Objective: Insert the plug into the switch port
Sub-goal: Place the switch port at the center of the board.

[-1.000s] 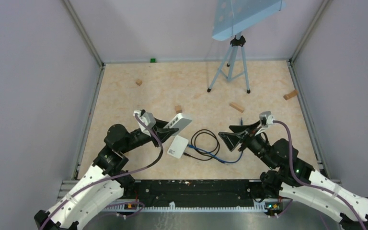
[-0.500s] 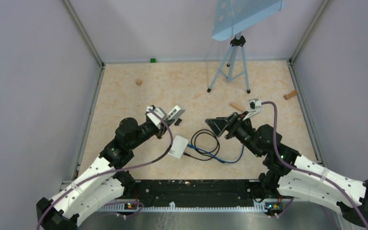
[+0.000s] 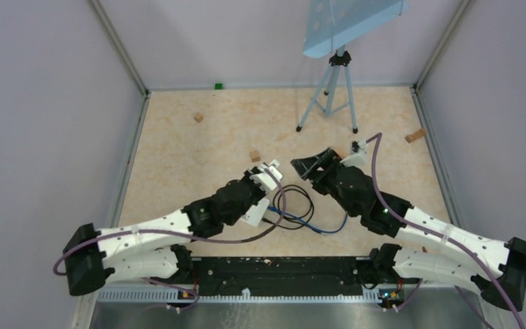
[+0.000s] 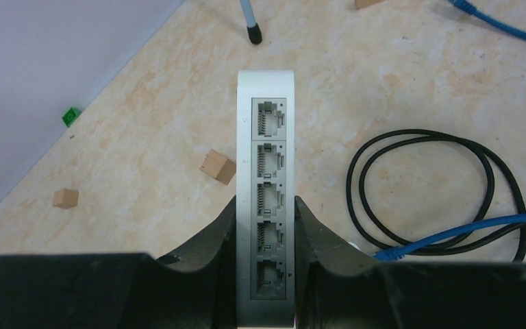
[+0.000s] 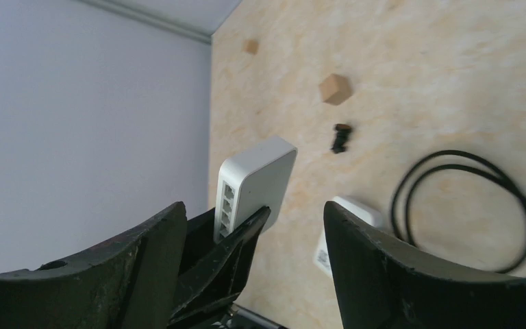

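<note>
I will next lower my left gripper to the bare tabletop between wooden block and black coil (image 4: 438,192) below, to let go of the white switch on clear space.
My left gripper (image 4: 266,205) is shut on a white network switch (image 4: 267,137), held off the table with its row of empty ports facing the left wrist camera. In the top view the left gripper (image 3: 268,173) is at the table's middle. The switch also shows in the right wrist view (image 5: 264,171). My right gripper (image 3: 306,166) is open and empty, just right of the switch. The blue cable (image 3: 315,225) lies on the table; its blue plug (image 4: 390,252) rests by the black cable coil (image 4: 438,192).
A white adapter (image 5: 349,219) lies beside the black coil (image 3: 294,202). A tripod (image 3: 329,89) stands at the back. Wooden blocks (image 3: 254,156) (image 3: 198,117) (image 3: 416,136) and a green cube (image 3: 218,86) are scattered. Walls enclose three sides.
My left arm has swung right and stretched out low, carrying the switch to the table's middle. My right gripper has moved left and farther back, close to the switch.
</note>
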{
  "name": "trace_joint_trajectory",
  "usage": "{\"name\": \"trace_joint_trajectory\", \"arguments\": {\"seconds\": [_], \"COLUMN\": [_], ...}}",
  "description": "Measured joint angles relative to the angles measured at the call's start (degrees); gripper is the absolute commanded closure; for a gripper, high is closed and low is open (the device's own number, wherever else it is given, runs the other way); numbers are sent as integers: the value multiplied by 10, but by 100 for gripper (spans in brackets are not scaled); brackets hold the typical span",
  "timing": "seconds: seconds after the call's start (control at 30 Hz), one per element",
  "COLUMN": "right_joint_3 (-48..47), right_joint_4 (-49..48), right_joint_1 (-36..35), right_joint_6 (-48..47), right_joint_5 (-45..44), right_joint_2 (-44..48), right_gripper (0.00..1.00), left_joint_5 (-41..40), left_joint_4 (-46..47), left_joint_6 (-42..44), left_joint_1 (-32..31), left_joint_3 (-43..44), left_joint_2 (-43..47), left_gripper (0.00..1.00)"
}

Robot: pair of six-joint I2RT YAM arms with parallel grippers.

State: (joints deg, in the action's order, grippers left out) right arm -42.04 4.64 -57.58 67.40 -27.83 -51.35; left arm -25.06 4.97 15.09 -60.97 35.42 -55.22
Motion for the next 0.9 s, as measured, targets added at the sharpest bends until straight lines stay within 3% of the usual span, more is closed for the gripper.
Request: {"name": "trace_joint_trajectory", "arguments": {"seconds": [0.27, 0.4, 0.6, 0.73, 0.83, 0.9], "right_joint_3": [-13, -32, -41, -91, -112, -113], "right_joint_4": [270, 347, 416, 465, 473, 475], "right_joint_1": [0, 0, 0, 0, 0, 2], "right_joint_6": [40, 40, 1, -45, -74, -89], "right_joint_5": [-151, -191, -198, -194, -194, -190], "right_joint_2": [164, 225, 222, 159, 130, 127], "right_gripper": [28, 28, 20, 18, 18, 18], "left_joint_5": [-96, -122, -134, -144, -153, -153], "left_joint_4": [63, 132, 185, 188, 189, 183], "left_joint_6": [-42, -8, 62, 102, 123, 121], "left_joint_1": [-26, -24, -3, 13, 15, 15], "left_joint_3": [64, 80, 102, 108, 111, 114], "left_joint_2": [-235, -334, -459, -490, -505, -509], "left_gripper": [99, 98, 90, 61, 29, 16]}}
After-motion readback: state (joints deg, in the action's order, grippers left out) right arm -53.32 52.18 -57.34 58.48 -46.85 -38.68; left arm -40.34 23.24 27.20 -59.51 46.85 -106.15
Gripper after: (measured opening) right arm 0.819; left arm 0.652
